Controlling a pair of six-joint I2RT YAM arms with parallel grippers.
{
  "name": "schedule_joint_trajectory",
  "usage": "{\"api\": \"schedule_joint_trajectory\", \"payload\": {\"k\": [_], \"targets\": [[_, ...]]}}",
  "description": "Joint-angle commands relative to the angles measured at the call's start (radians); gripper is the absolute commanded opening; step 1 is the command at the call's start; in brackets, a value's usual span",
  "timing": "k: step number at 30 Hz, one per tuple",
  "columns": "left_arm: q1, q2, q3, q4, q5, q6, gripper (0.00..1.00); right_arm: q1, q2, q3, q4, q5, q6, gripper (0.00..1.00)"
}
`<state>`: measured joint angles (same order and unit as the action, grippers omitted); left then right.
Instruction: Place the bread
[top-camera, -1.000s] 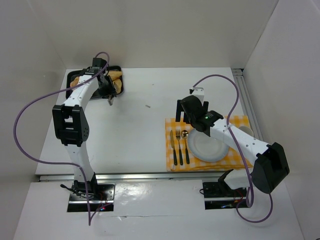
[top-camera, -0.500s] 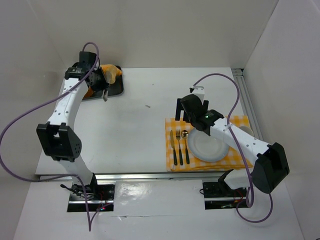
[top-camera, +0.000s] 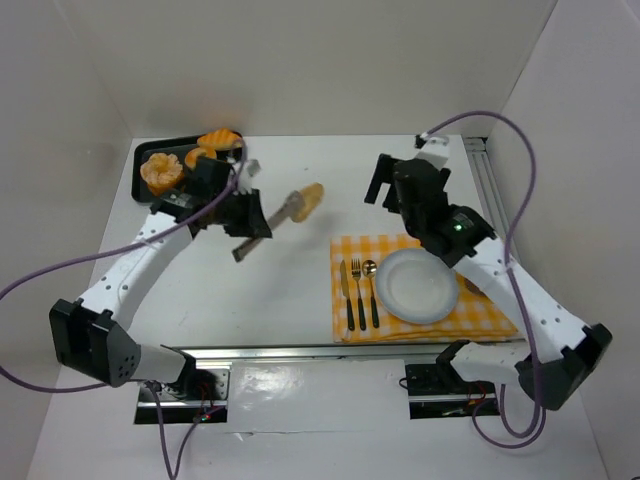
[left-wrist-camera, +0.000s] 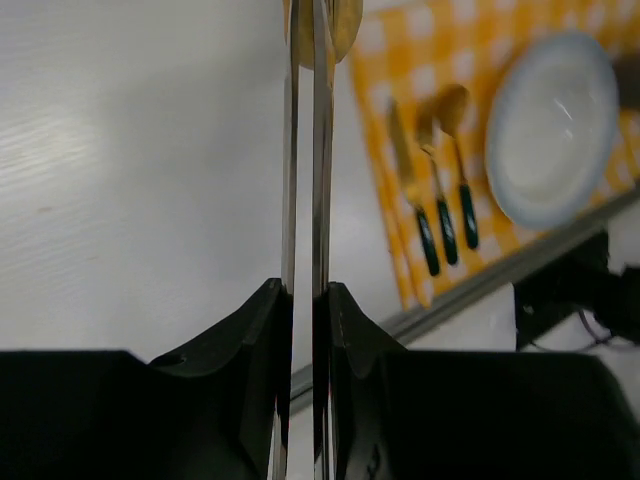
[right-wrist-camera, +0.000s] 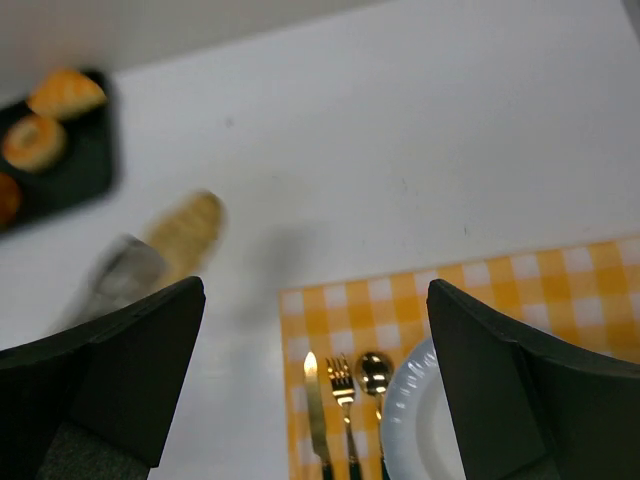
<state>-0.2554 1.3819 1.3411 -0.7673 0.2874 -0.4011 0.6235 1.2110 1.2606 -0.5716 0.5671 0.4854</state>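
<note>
The bread should be released next at the white plate (top-camera: 415, 285) (left-wrist-camera: 553, 130), so my left gripper should move across and down to it, below my gripper and toward the right in the top view.
My left gripper (top-camera: 247, 222) is shut on a pair of metal tongs (top-camera: 272, 222), and the tongs pinch a golden piece of bread (top-camera: 311, 196) above the table's middle, left of the placemat. In the left wrist view the tong blades (left-wrist-camera: 305, 150) run up from my gripper (left-wrist-camera: 303, 300) to the bread (left-wrist-camera: 322, 25). The white plate (top-camera: 415, 285) sits on the yellow checked placemat (top-camera: 480, 250) and shows in the left wrist view (left-wrist-camera: 555, 125). My right gripper (top-camera: 398, 185) is open and empty above the placemat's far edge (right-wrist-camera: 315, 370). Its view shows the blurred bread (right-wrist-camera: 185, 230).
A black tray (top-camera: 140, 155) with more pastries (top-camera: 160, 170) stands at the far left corner. A knife, fork and spoon (top-camera: 358, 292) lie on the placemat left of the plate. White walls enclose the table on three sides.
My left arm has swung from the black tray toward the table's middle, carrying the bread in the tongs. My right arm has risen and moved back toward the far right.
</note>
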Motion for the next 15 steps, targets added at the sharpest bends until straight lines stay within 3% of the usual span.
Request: {"api": "schedule_joint_trajectory", "payload": {"k": [1, 5, 7, 10, 15], "targets": [[-0.163, -0.073, -0.080, 0.176, 0.206, -0.048, 0.00, -0.008, -0.094, 0.129, -0.059, 0.074, 0.004, 0.99], [-0.358, -0.061, -0.148, 0.385, 0.190, -0.156, 0.00, -0.008, -0.136, 0.193, -0.082, 0.086, 0.015, 0.99], [-0.474, 0.006, -0.116, 0.385, 0.112, -0.179, 0.00, -0.008, -0.159, 0.203, -0.091, 0.111, 0.024, 0.99], [-0.579, 0.090, -0.085, 0.451, 0.081, -0.194, 0.00, -0.008, -0.169, 0.217, -0.091, 0.129, 0.024, 0.99], [-0.656, 0.291, 0.044, 0.462, 0.039, -0.194, 0.00, -0.008, -0.189, 0.226, -0.115, 0.139, 0.033, 0.99]]}}
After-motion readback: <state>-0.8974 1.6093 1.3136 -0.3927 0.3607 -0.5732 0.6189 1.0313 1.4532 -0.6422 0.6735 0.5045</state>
